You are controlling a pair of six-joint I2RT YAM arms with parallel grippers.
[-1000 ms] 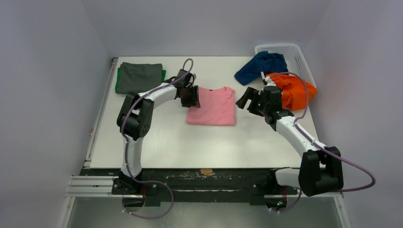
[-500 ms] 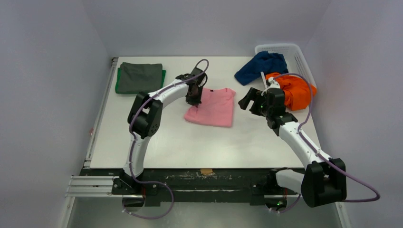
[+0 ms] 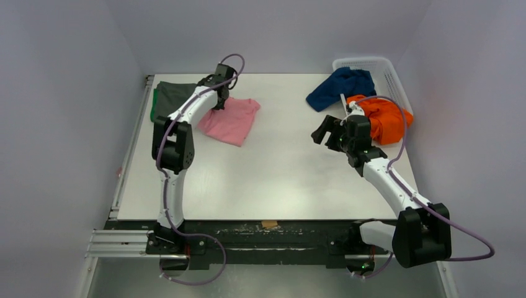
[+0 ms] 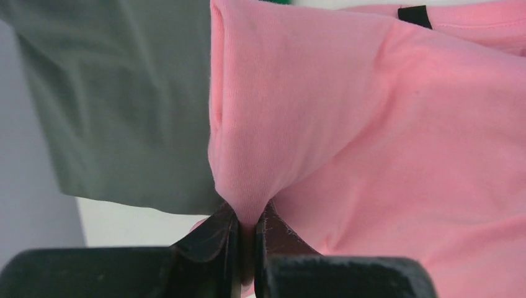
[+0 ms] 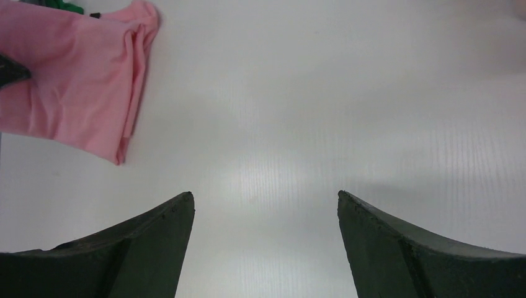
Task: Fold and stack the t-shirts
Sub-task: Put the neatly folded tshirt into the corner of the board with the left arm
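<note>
The pink t-shirt [image 3: 231, 120] rises in my left gripper next and moves over the dark grey t-shirt for release there, since it lies folded beside the stack.
My left gripper [image 3: 218, 102] [image 4: 247, 220] is shut on an edge of the folded pink t-shirt [image 3: 231, 120] [image 4: 384, 124], which lies at the back left of the table beside the stack. The folded dark grey t-shirt [image 3: 172, 96] [image 4: 124, 93] lies on the green t-shirt [image 3: 152, 112] at the back left corner. The pink t-shirt also shows in the right wrist view [image 5: 74, 74]. My right gripper [image 3: 322, 131] [image 5: 265, 205] is open and empty above bare table. The navy blue t-shirt [image 3: 340, 87] and the orange t-shirt [image 3: 381, 118] hang crumpled from the basket.
A white mesh basket [image 3: 378, 68] stands at the back right corner of the white table [image 3: 267, 180]. Grey walls close in the left, back and right sides.
My left gripper has dragged the pink t-shirt from the table's middle to the back left, up against the grey and green stack. My right gripper has barely moved.
</note>
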